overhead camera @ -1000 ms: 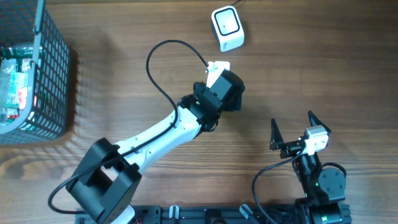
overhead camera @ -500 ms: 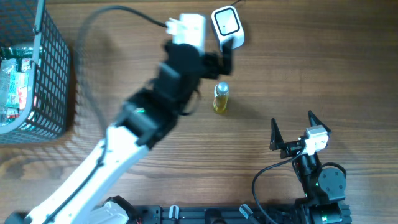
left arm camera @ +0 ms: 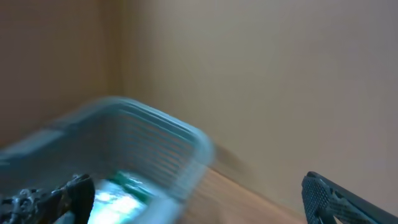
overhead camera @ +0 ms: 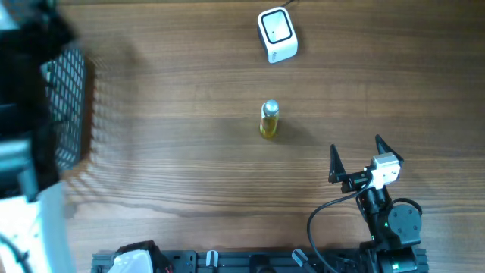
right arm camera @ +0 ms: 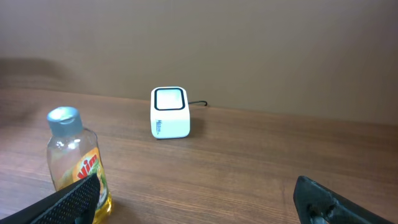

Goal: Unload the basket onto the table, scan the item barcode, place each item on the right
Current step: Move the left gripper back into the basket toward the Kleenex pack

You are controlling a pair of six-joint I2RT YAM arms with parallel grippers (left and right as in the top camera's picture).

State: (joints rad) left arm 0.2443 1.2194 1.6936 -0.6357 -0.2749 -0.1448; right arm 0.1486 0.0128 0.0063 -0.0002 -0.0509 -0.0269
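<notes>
I should next swing my left gripper to the left in its wrist view to the basket's packaged goods below, then tilt it down and lower it inside.
The item is a small clear bottle (overhead camera: 269, 120) of yellow liquid with a grey cap, standing upright and alone in the middle of the table. It also shows at the left of the right wrist view as the bottle (right arm camera: 78, 163). The white barcode scanner (overhead camera: 277, 34) sits beyond it at the far edge, and the scanner (right arm camera: 170, 112) faces the right wrist camera. My right gripper (overhead camera: 355, 145) rests open near the front right, empty, well short of the bottle. My left arm (overhead camera: 23, 136) is a blur at the far left. The left gripper (left arm camera: 202, 200) is open with nothing between its fingers.
A grey plastic basket (overhead camera: 72, 106) with packaged goods stands at the left edge, mostly hidden under the left arm. In the left wrist view the basket (left arm camera: 143, 143) lies blurred just ahead of the fingers. The scanner's cable leads off the back edge.
My left gripper let go of the bottle, leaving it upright mid-table. The left arm then swung fast to the left, over the basket. The right arm has not moved.
</notes>
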